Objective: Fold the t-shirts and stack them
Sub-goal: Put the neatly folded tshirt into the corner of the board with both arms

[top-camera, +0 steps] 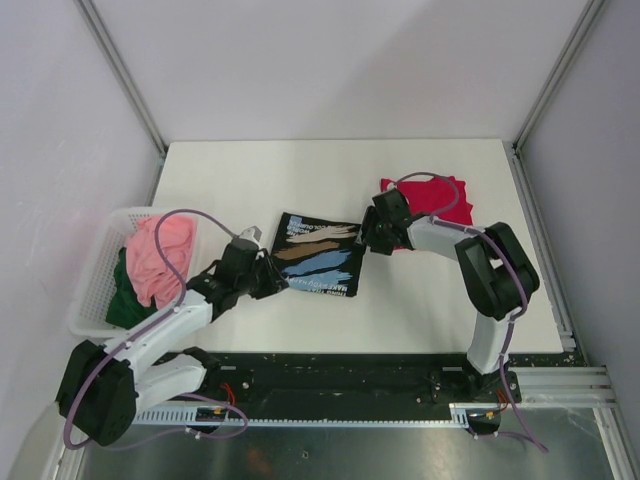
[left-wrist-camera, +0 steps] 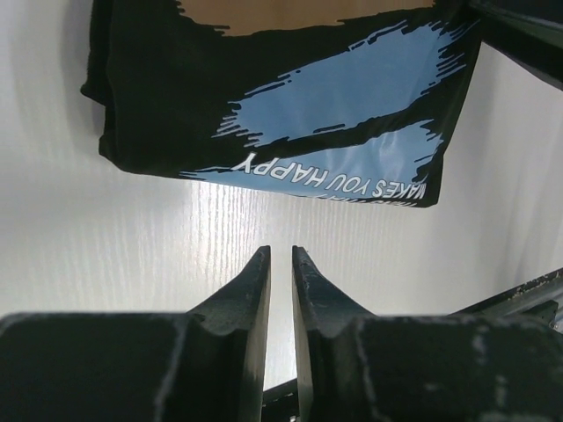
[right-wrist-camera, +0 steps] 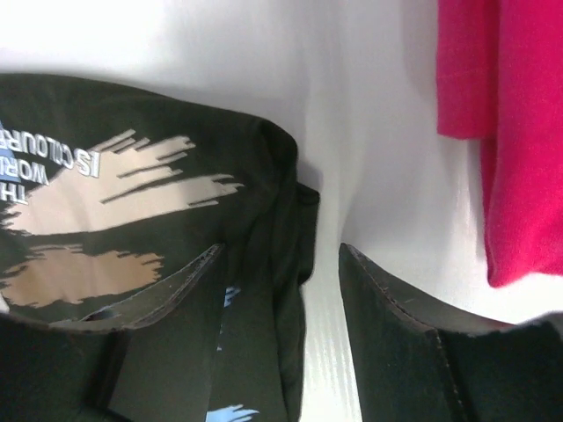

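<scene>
I need to move my right gripper outward next, along the bunched edge to the black shirt's far corner (right-wrist-camera: 282, 176) by the red shirt (right-wrist-camera: 510, 132), because the open fingers stop short.
A folded black t-shirt (top-camera: 318, 255) with tan and blue brush-stroke print lies mid-table. A crimson red t-shirt (top-camera: 432, 196) lies folded at the back right. My left gripper (top-camera: 272, 276) sits just off the black shirt's near-left edge; in the left wrist view its fingers (left-wrist-camera: 280, 255) are nearly together with nothing between them, the black shirt (left-wrist-camera: 281, 97) just ahead. My right gripper (top-camera: 367, 238) is at the black shirt's right edge; in the right wrist view it (right-wrist-camera: 280, 251) is open with the shirt's bunched edge (right-wrist-camera: 281, 202) between the jaws. The red shirt (right-wrist-camera: 510, 132) lies to its right.
A white lattice basket (top-camera: 92, 295) stands at the table's left edge, holding a pink garment (top-camera: 160, 255) and a dark green one (top-camera: 125, 298). Grey walls and metal frame posts enclose the table. The table's black front edge (left-wrist-camera: 528, 294) shows near my left gripper.
</scene>
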Available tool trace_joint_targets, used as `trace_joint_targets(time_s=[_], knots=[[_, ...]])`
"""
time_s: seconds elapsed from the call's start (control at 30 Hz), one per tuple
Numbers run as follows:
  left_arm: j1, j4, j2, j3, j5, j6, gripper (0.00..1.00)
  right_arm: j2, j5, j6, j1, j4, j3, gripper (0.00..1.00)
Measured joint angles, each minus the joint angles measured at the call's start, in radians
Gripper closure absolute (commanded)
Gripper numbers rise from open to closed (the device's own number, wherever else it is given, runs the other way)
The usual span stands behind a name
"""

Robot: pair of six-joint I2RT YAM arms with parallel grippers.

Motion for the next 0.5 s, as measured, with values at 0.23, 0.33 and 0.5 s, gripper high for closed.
trace_joint_targets(time_s=[0.23,0.33,0.5], knots=[[0.031,-0.023,-0.021,0.0,-0.008,0.012,0.79,0.028,-0.01,0.029,-0.016,0.059,0.0,0.5],[0.044,-0.028,-0.023,0.0,-0.015,0.018,0.78,0.041,-0.017,0.042,-0.018,0.088,0.0,0.61],[0.083,-0.037,-0.023,0.0,-0.027,0.019,0.66,0.06,-0.024,0.059,-0.024,0.109,0.002,0.82]])
